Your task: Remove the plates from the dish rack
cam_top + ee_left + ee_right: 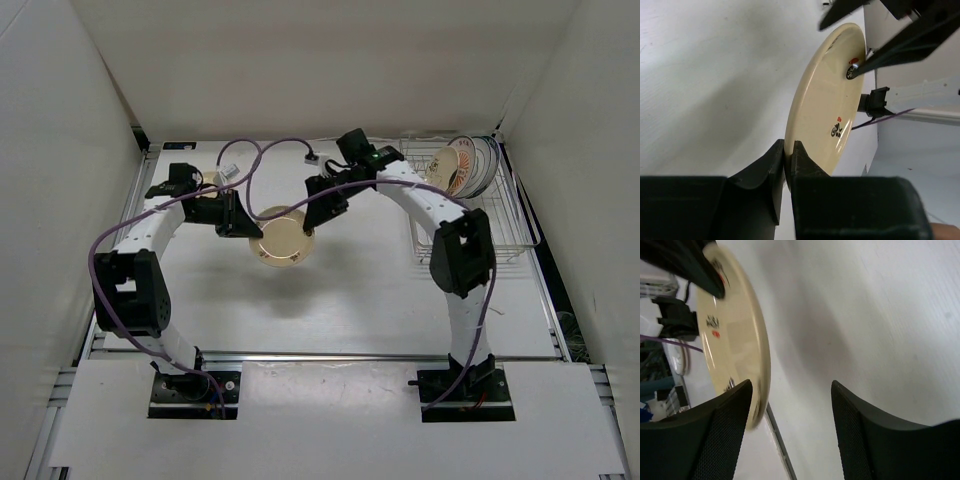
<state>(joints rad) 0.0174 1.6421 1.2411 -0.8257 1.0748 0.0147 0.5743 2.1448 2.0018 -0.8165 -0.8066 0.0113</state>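
Note:
The pale round thing is below my left gripper, outward and to its left in the top view. The gripper moves there next, lowers the plate onto it and lets go.
A cream-yellow plate hangs above the middle of the table. My left gripper is shut on its left rim; in the left wrist view both jaws pinch the plate at its edge, the gripper at the bottom of the view. My right gripper is open at the plate's right edge. In the right wrist view the plate lies against the left finger, with a wide gap inside the gripper. The dish rack stands far right, holding an orange-patterned plate and a blue-rimmed plate upright.
White walls enclose the table on the left, back and right. A purple cable loops over the far middle. A pale round thing lies partly hidden behind my left arm. A metal rail runs along the near edge.

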